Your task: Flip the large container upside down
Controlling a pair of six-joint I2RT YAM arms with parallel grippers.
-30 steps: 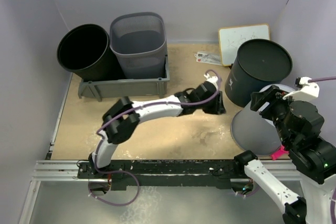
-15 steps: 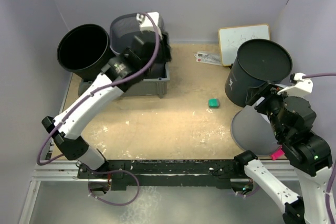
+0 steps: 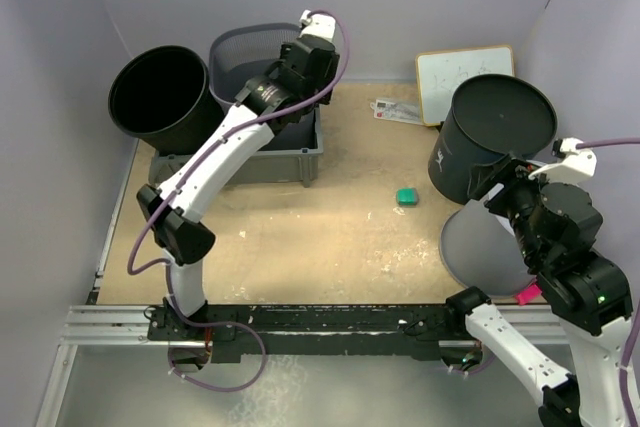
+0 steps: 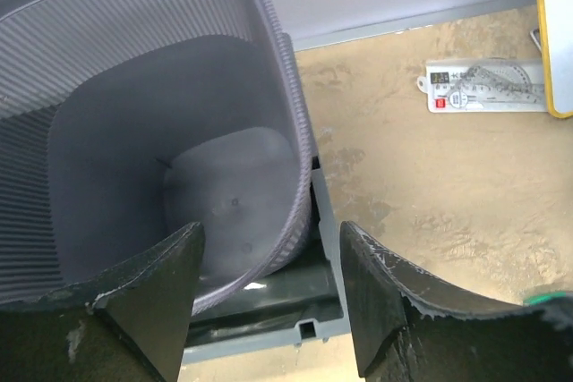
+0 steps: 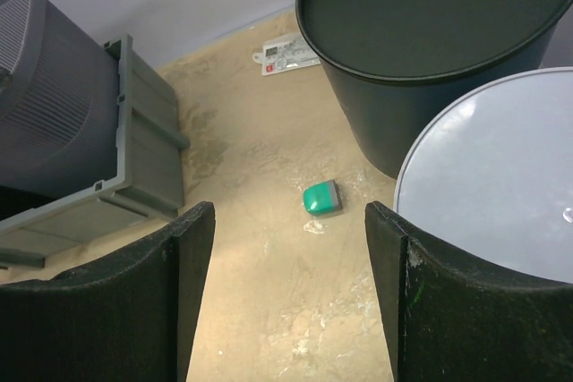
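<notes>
The bin's rim runs below and between the open fingers of my left gripper. My left gripper should go down over the bin's rim with one finger inside the bin, and close.
A large grey ribbed bin stands upright in a grey tray at the back left; it also shows in the left wrist view and the right wrist view. My left gripper is open above the bin's right rim. In its wrist view the gripper has one finger over the bin's inside and the other over the tray's end, touching nothing. My right gripper is open and empty at the right, hanging over the upturned black bin and grey container.
A black bucket stands upright left of the bin. A black bin and a grey container stand bottom up at the right. A small green block lies mid-table. A whiteboard and a ruler set lie at the back.
My left arm has swung from the table's middle right to the back left, over the grey bin's right rim, uncovering the green block. The right arm shifted only slightly.
</notes>
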